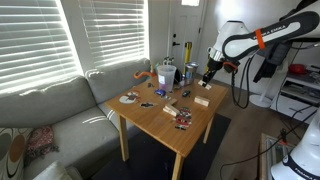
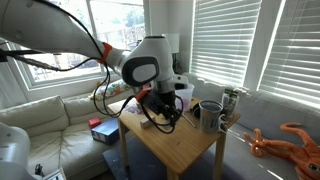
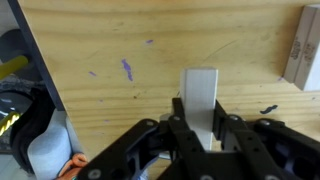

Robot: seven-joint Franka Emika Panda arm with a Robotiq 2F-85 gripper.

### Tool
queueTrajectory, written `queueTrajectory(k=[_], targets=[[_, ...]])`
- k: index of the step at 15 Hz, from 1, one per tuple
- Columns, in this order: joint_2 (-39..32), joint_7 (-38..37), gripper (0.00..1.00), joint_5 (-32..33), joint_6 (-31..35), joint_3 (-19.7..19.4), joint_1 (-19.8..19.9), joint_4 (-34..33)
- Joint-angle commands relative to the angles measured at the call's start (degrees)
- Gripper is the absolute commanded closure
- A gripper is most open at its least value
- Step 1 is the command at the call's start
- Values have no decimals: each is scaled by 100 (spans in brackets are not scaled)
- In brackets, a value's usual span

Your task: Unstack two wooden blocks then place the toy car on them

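Observation:
The gripper next needs to go down onto the bare tabletop, moving a little away from the other wooden block, and let go of the pale block, because that block is still hanging above the table.
My gripper [image 3: 200,125] is shut on a pale wooden block [image 3: 200,90], which stands upright between the fingers above the tabletop. The other wooden block [image 3: 303,48] lies on the table at the right edge of the wrist view. In an exterior view the gripper [image 1: 207,77] hangs over the far right part of the table, with that block [image 1: 202,99] just in front of it. It also shows in an exterior view [image 2: 160,108], low over the table. I cannot pick out the toy car among the small dark items on the table.
The wooden table [image 1: 160,125] holds cups [image 1: 165,73], a whitish bottle [image 1: 187,50] with green on it and small clutter [image 1: 182,118]. A grey sofa [image 1: 50,115] stands beside it. Mugs [image 2: 210,115] stand near the table's edge.

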State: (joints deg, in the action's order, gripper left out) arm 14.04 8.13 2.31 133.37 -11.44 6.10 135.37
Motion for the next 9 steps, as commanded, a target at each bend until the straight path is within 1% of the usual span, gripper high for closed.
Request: queueTrajectory(k=[1, 4, 7, 8, 9], targets=[[-250, 766, 93, -525, 83, -215, 20, -12], [-481, 1057, 93, -627, -54, -286, 78, -88], [-612, 1096, 93, -570, -80, -274, 143, -159], [-614, 1036, 56, -572, -107, -266, 156, -189], [-593, 1069, 45, -578, -117, -265, 157, -184]])
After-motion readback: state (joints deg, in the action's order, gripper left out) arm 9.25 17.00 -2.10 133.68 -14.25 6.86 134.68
